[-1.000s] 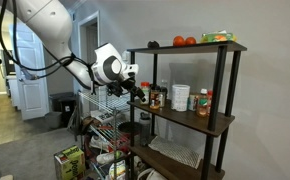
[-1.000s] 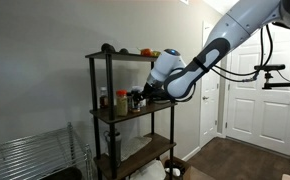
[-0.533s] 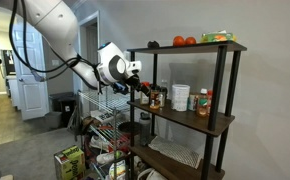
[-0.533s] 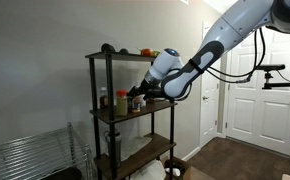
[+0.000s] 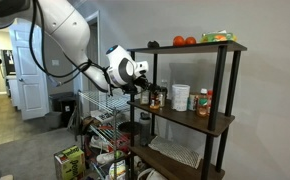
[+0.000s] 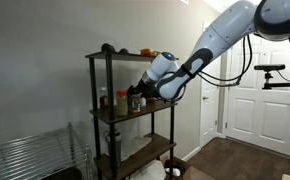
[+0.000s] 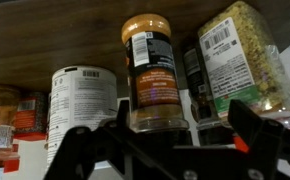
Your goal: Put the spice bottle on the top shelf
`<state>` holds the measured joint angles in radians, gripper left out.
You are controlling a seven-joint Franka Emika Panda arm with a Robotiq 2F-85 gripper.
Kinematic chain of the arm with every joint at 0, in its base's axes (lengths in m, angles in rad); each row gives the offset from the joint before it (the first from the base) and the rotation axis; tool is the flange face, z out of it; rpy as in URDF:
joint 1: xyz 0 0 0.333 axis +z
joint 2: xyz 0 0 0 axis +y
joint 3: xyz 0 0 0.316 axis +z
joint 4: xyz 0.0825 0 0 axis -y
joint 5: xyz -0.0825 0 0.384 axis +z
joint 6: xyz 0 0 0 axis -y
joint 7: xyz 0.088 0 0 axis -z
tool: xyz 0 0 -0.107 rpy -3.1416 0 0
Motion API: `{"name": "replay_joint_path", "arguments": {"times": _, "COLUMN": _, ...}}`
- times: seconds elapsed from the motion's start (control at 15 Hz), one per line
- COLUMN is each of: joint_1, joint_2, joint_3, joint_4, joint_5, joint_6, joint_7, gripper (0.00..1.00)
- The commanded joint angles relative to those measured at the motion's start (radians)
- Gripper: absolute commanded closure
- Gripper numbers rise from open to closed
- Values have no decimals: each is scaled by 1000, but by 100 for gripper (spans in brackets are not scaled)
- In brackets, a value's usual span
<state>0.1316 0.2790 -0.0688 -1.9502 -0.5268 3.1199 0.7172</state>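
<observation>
The spice bottle already stands between my open fingers, so I will move my gripper slightly outward until they are on either side of the bottle's labelled body (image 7: 155, 80), and then close.
In the wrist view the spice bottle (image 7: 153, 75), slim with a brownish cap, dark label and reddish-brown contents, stands upright on the middle board between my open gripper's (image 7: 167, 135) two black fingers. The fingers are apart from its sides. In both exterior views the gripper (image 5: 143, 88) (image 6: 137, 98) reaches into the rack's middle tier, where the bottle (image 5: 153, 98) stands near the front post. The top shelf (image 5: 190, 47) (image 6: 125, 56), the dark brown highest board, is above the gripper.
The middle tier also holds a white jar (image 7: 83, 105) (image 5: 180, 97), a grain-filled jar (image 7: 243, 60), a dark bottle (image 7: 193, 80) and an orange red-capped bottle (image 5: 203, 103). Red tomatoes (image 5: 185, 41) and a packet (image 5: 220, 37) lie on top. A chrome wire rack (image 5: 105, 115) stands beside.
The arm has moved in toward the rack, and the gripper has gone from just outside the front post into the middle tier beside the bottles.
</observation>
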Motion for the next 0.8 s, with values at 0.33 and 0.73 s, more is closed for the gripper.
{"name": "replay_joint_path", "arguments": {"times": 0.33, "joint_1": 79, "joint_2": 69, "joint_3": -106, "joint_4": 64, "joint_5": -11, "joint_6": 36, "joint_7": 26, "gripper": 0}}
{"name": "replay_joint_path", "arguments": {"times": 0.73, "joint_1": 82, "joint_2": 64, "joint_3": -108, "joint_4": 44, "joint_5": -9, "joint_6": 31, "joint_7": 16, "gripper": 0}}
